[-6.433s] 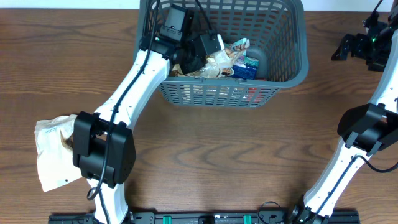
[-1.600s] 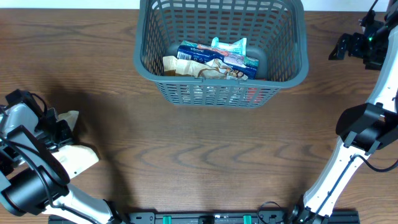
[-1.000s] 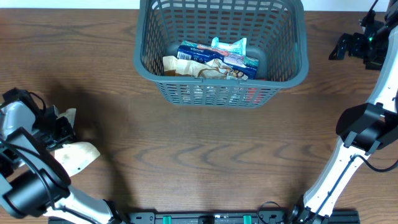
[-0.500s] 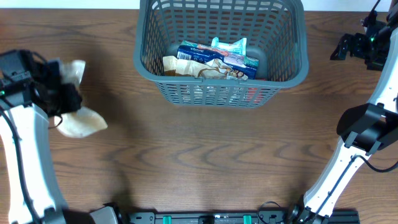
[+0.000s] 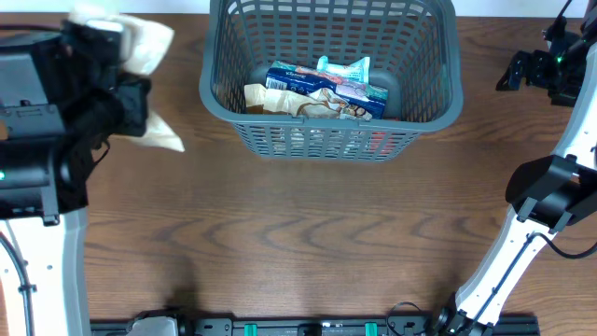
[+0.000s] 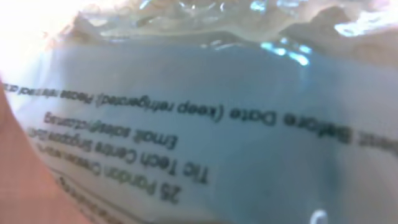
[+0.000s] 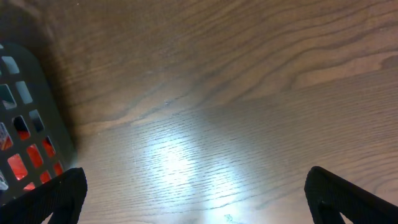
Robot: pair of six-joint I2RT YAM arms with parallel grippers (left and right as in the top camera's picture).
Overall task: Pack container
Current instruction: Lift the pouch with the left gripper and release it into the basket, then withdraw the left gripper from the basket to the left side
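The cream packet needs to go across the container's closest side rim next, then down inside over the packets (image 5: 322, 91), carried by my left gripper.
The dark grey lattice container (image 5: 213, 58) stands at the back middle of the table, with several packets (image 5: 317, 89) lying on its floor. My left gripper (image 5: 126, 93) is raised high at the back left, left of the container, shut on a cream packet (image 5: 142, 42). The packet fills the left wrist view (image 6: 205, 124) with its printed label and hides the fingers. My right gripper (image 5: 522, 70) is open and empty at the far right, right of the container. Its fingertips (image 7: 196, 199) hang over bare wood, with the container's side (image 7: 25, 112) at the left edge.
The brown wooden table (image 5: 326, 233) lies in front of the container. My right arm's base and links (image 5: 550, 196) stand at the right edge. My left arm's large dark body (image 5: 42, 121) fills the upper left.
My left arm has lifted the cream packet off the table at the left and carried it up and toward the back, closer to the container. The right arm has not moved.
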